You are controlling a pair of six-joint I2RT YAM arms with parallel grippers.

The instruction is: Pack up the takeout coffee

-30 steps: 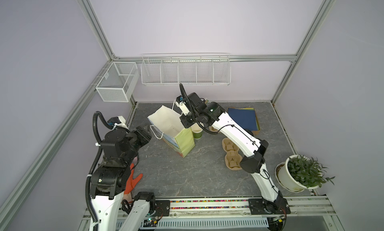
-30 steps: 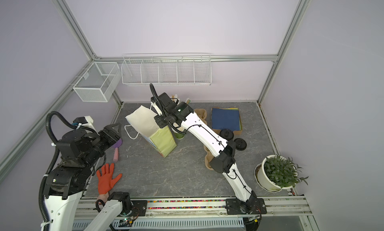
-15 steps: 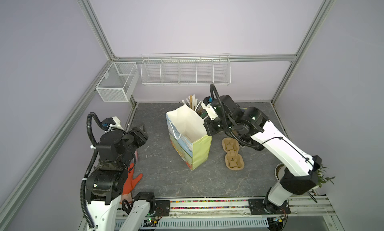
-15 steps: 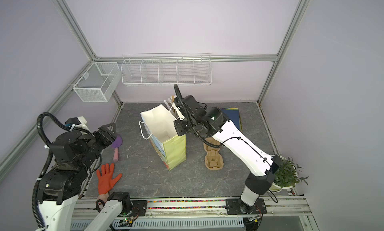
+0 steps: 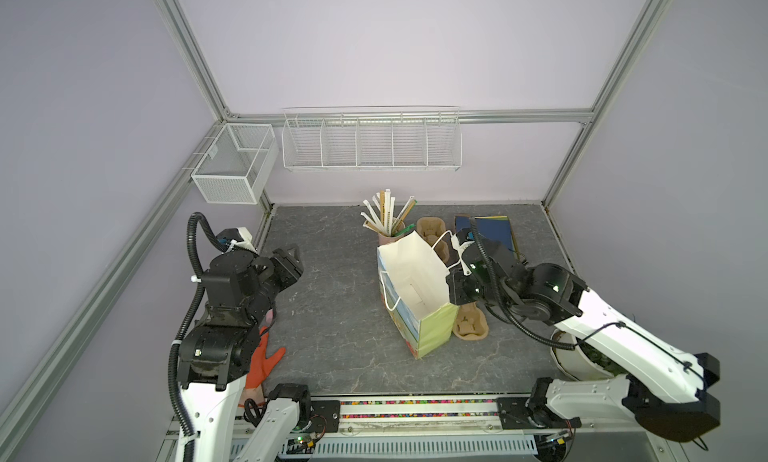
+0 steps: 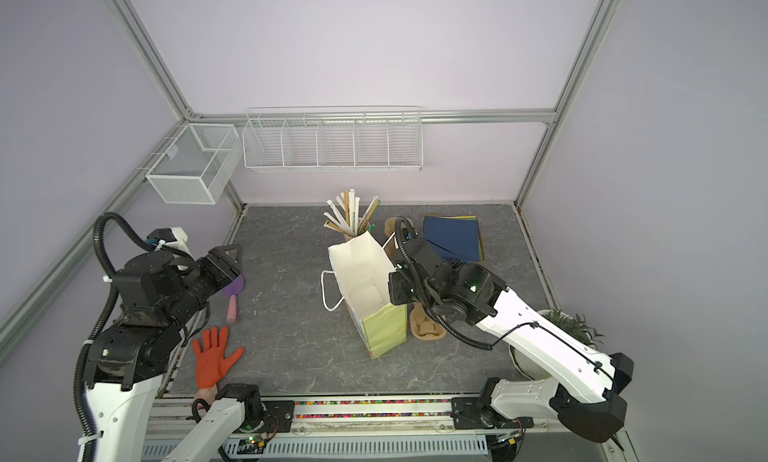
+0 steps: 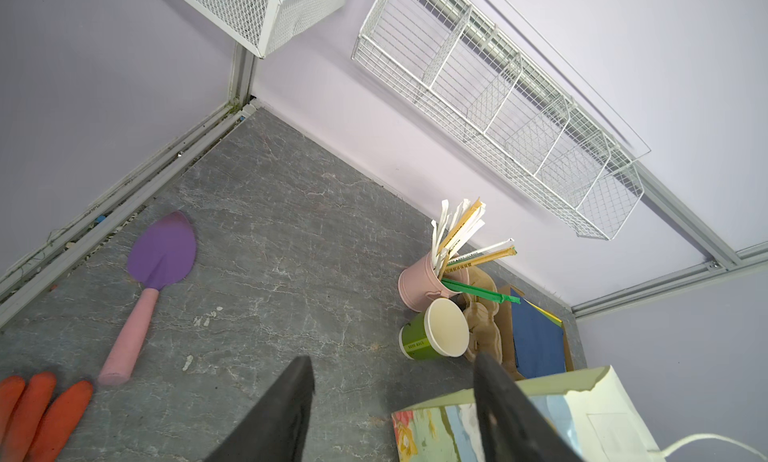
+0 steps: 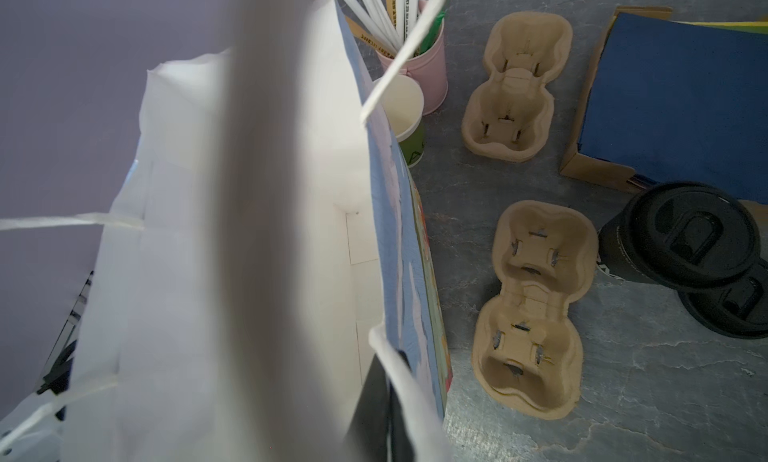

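My right gripper should lower the bag's side next to the near cup carrier (image 5: 470,324) (image 8: 533,310), which is below it, and let go of the bag's side, because the bag is standing open.
The takeout coffee (image 8: 681,240), a black paper cup with a black lid on it, shows only in the right wrist view, standing on the grey floor beside the cup carriers; my right arm hides it in both top views. My right gripper (image 8: 386,402) (image 5: 451,283) (image 6: 392,291) is shut on the right-hand wall of the open paper bag (image 5: 411,281) (image 6: 365,281), next to a white handle. The bag stands upright, white inside, with nothing seen in it. My left gripper (image 7: 390,402) (image 5: 291,256) (image 6: 232,254) hangs open and holds nothing, far left of the bag.
Two cardboard cup carriers (image 8: 532,310) (image 8: 515,86) lie right of the bag. A loose black lid (image 8: 735,310) lies by the coffee. A green cup (image 7: 419,339) and a pink cup with straws (image 5: 388,231) stand behind the bag. Blue box (image 6: 453,235), purple trowel (image 6: 232,294), orange glove (image 6: 214,356), plant pot (image 6: 573,327).
My right arm has pulled the bag to the right and toward the front, uncovering the pink cup. My left arm has stayed almost where it was.
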